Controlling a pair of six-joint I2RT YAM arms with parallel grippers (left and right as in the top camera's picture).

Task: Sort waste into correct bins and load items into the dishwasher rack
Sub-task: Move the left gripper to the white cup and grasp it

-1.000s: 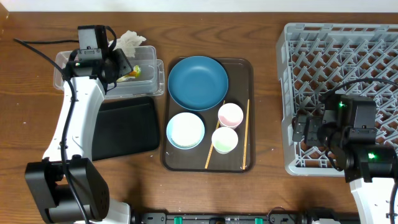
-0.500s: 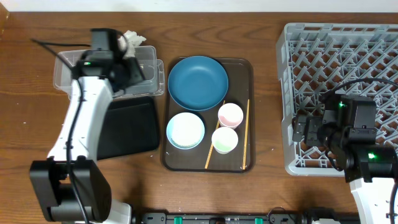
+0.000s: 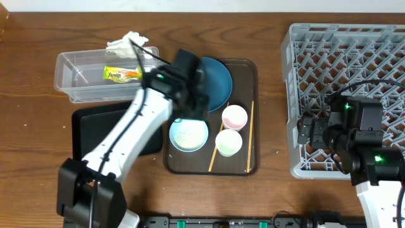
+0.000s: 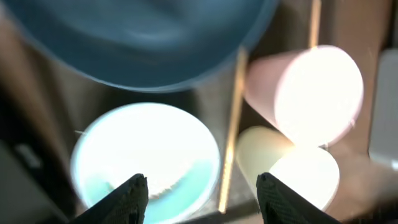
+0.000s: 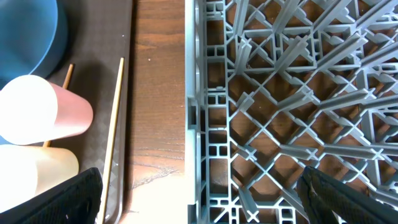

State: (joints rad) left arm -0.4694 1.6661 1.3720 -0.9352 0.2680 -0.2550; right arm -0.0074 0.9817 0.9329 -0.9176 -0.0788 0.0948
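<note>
The robot should next move its left gripper down and back onto the green cup's bowl-side rim (image 3: 217, 141), because that rim is below the gripper and to its right in the overhead view.
My left gripper (image 3: 190, 109) is open and empty, hovering over the near edge of the dark blue plate (image 3: 218, 79) and the pale blue-white bowl (image 3: 188, 134). In the left wrist view its left finger is over the bowl (image 4: 146, 155), which holds some white rice grains (image 4: 171, 179), and its right finger is over the green cup. The pink cup (image 3: 234, 117), green cup (image 3: 228, 142) and two chopsticks (image 3: 250, 136) lie beside it. The snack wrapper (image 3: 122, 73) lies in the clear tub (image 3: 76, 79); the tissue (image 3: 130, 44) sits at its back rim. My right gripper (image 3: 307, 134) is open at the grey rack's (image 3: 348, 63) left wall.
The dishes sit on a dark brown serving tray (image 3: 243, 168). The black tray (image 3: 114, 133) lies left of it, in front of the tub. In the right wrist view the rack wall (image 5: 193, 124) stands just right of the serving tray's edge (image 5: 127, 93).
My left arm has swung right from over the clear tub to over the plate and bowl. The wrapper now lies uncovered in the tub. The right arm has not moved.
</note>
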